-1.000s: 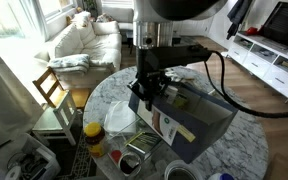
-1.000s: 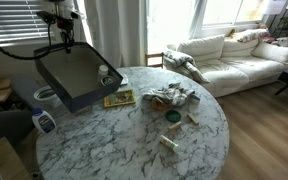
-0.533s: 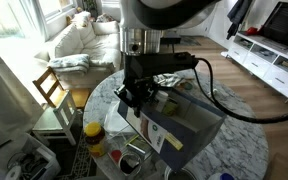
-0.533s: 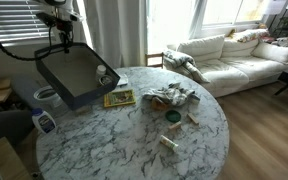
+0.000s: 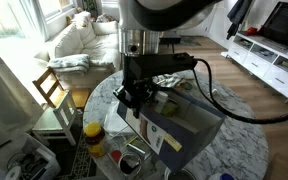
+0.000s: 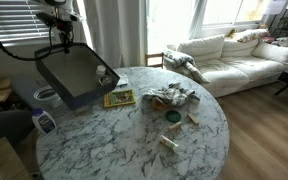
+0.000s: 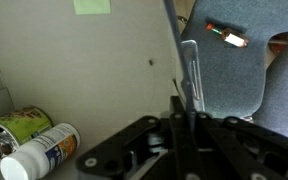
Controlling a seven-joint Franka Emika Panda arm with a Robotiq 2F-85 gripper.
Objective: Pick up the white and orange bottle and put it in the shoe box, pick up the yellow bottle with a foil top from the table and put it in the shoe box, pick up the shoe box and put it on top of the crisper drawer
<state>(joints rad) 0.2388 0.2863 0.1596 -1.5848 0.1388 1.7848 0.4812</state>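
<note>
My gripper lowers the shoe box's near side next, settling the shoe box (image 5: 184,125) flatter upon the marble table, then releases, because the shoe box still hangs tilted.
My gripper (image 5: 136,95) is shut on one side wall of the shoe box (image 5: 184,125) and holds it tilted in the air above the round marble table (image 6: 134,145). The box also shows in an exterior view (image 6: 72,75), under my gripper (image 6: 64,42). In the wrist view my fingers (image 7: 187,105) clamp the thin wall (image 7: 184,60). Inside the box (image 7: 94,70) lie the green-labelled tin can and the white and orange bottle (image 7: 42,153). The translucent crisper drawer (image 5: 111,122) shows partly, beside and below the box.
A yellow-lidded jar (image 5: 92,135) and a small metal tray (image 5: 134,160) stand near the table edge. A flat yellow packet (image 6: 119,99), a crumpled pile (image 6: 172,96) and small items (image 6: 169,142) lie on the table. A wooden chair (image 5: 52,92) and a sofa (image 6: 234,50) stand beyond.
Over the last second the gripper carried the shoe box sideways and a little lower, tilting it more. Since half a second ago nothing has visibly moved.
</note>
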